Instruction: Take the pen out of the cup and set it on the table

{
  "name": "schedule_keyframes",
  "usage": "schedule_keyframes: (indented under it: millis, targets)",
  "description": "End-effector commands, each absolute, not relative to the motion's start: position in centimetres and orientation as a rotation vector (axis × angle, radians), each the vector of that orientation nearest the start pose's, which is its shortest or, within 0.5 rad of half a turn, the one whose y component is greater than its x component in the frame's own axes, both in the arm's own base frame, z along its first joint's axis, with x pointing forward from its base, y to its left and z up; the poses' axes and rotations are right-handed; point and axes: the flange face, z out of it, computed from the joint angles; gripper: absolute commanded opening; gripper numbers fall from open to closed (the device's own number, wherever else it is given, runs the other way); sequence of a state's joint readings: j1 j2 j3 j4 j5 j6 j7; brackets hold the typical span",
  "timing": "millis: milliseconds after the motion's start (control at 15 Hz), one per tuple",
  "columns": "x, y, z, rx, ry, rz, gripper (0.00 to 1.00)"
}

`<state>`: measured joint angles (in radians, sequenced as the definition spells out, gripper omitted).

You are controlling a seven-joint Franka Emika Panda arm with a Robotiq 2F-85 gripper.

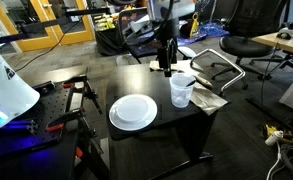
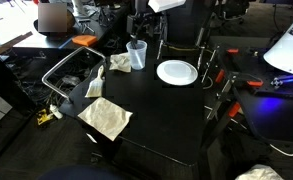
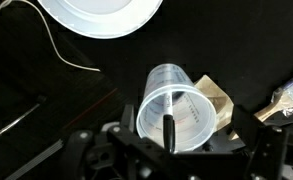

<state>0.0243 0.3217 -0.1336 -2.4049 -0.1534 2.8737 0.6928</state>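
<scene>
Next, the gripper lowers away from the plate (image 1: 133,111) and narrows around the pen, since the pen's top end (image 1: 192,82) is not yet between my spread fingers.
The translucent plastic cup (image 3: 176,108) stands upright on the black table (image 1: 151,135), next to the round white plate (image 1: 133,111). The cup also shows in both exterior views (image 1: 182,90) (image 2: 137,55). The black pen (image 3: 169,130) stands inside the cup and leans on the rim nearest the camera. My gripper (image 3: 176,160) is open and empty, its fingers spread wide on either side of the cup's mouth. It hangs above and slightly behind the cup (image 1: 166,62) and touches neither cup nor pen.
A crumpled brown napkin (image 1: 208,98) lies beside the cup, and another (image 2: 106,118) lies near the table's edge. A thin white cable (image 3: 61,50) runs across the floor. A metal-framed chair (image 2: 71,72) and an office chair (image 1: 244,47) stand close by.
</scene>
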Motion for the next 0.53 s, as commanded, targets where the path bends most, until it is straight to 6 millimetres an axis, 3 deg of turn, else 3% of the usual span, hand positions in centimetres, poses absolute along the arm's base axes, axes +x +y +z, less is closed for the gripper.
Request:
schedule_keyframes:
  millis: [0,267,467]
  targets:
    - [51.56,-5.87,19.2,-3.004,1.009,-0.287,1.0]
    - [52.04,-6.09,19.11,-3.007,0.973,-0.292,0.68]
    - [52.55,-6.17,19.23,-3.011,0.949,-0.297,0.57]
